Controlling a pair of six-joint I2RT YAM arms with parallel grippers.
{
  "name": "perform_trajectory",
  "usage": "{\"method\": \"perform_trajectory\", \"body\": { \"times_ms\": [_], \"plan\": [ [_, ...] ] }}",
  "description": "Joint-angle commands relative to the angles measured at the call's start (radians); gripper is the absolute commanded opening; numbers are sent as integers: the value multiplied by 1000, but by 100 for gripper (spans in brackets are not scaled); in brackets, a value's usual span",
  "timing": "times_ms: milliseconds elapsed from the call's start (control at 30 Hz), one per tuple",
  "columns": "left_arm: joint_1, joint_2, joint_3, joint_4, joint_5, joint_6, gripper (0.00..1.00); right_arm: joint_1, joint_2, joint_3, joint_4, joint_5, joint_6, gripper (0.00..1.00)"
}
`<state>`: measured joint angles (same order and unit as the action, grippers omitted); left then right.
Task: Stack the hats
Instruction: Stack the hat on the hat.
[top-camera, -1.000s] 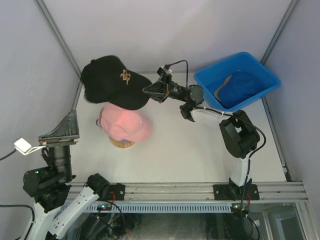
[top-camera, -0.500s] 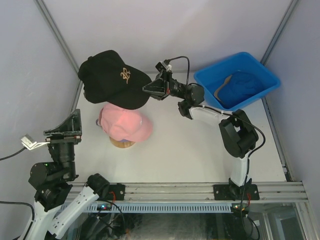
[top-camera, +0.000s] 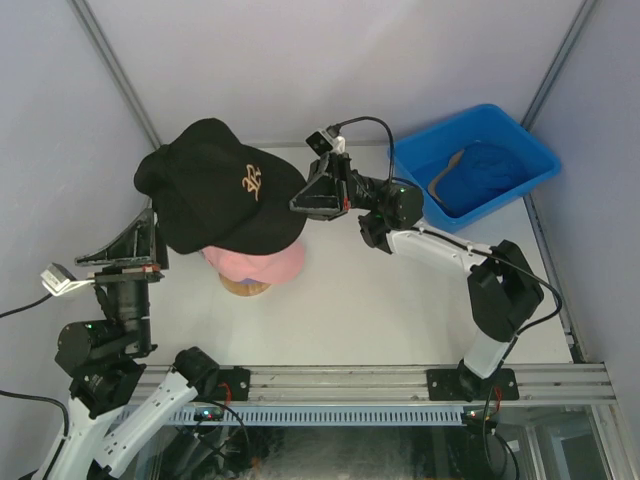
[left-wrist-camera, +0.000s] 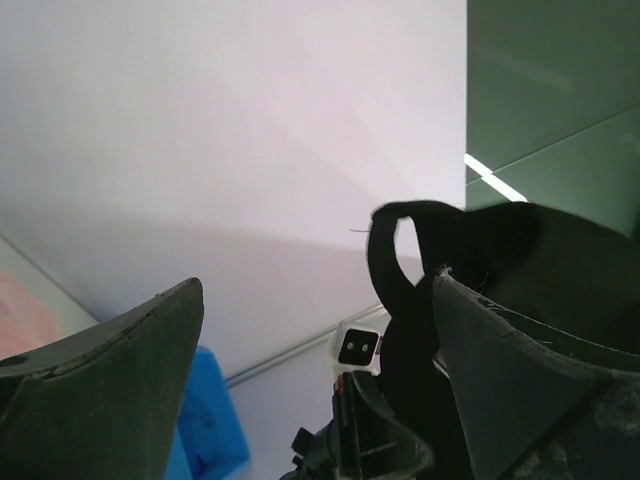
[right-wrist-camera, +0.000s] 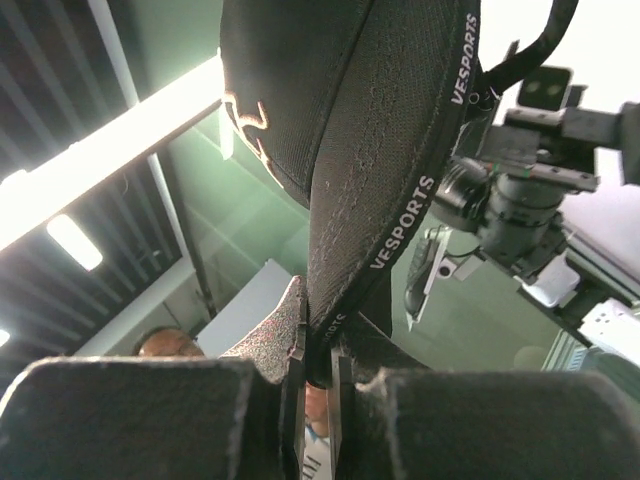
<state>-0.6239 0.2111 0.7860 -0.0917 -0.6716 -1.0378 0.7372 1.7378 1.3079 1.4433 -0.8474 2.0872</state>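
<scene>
My left gripper shifts toward the right in the wrist view next, bringing its open fingers around the black cap's back edge (top-camera: 150, 195) (left-wrist-camera: 390, 270), because it hangs outside them.
My right gripper (top-camera: 300, 203) is shut on the edge of a black cap (top-camera: 222, 195) with a gold embroidered logo and holds it in the air over a pink cap (top-camera: 262, 262) that sits on a wooden stand (top-camera: 245, 287). The black cap hides most of the pink one. In the right wrist view the cap's rim (right-wrist-camera: 395, 190) is pinched between my fingers (right-wrist-camera: 318, 365). My left gripper (top-camera: 118, 250) is open and empty at the left, raised; the black cap (left-wrist-camera: 520, 260) shows past its right finger. A blue cap (top-camera: 487, 172) lies in the bin.
A blue plastic bin (top-camera: 470, 160) stands at the back right corner. Grey walls close the table at the left, back and right. The arm bases and a rail run along the near edge.
My right gripper has carried the black cap up and toward the near edge, so that it now hangs over the pink cap and covers most of it. My left arm has shifted slightly.
</scene>
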Motion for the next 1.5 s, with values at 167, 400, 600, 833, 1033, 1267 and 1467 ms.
{"method": "perform_trajectory", "body": {
  "times_ms": [167, 400, 600, 833, 1033, 1267, 1467],
  "plan": [
    [4, 5, -9, 195, 34, -151, 100, 77, -98, -73, 68, 33, 169, 0],
    [4, 10, -29, 264, 141, -205, 98, 85, -110, -73, 68, 42, 164, 0],
    [4, -28, -119, 361, 181, -266, 73, 84, -115, -100, 68, 38, 160, 0],
    [4, -46, -134, 372, 176, -251, 25, 63, -119, -137, 69, 28, 151, 0],
    [4, -72, -77, 210, 83, -176, 0, -29, -121, -165, 69, -14, 149, 0],
    [4, -7, 67, -11, 6, -32, 0, -165, -46, -175, 69, -107, 134, 0],
    [5, 90, 124, -104, -23, 95, 0, -222, 46, -195, 69, -168, 78, 0]
  ]
}}
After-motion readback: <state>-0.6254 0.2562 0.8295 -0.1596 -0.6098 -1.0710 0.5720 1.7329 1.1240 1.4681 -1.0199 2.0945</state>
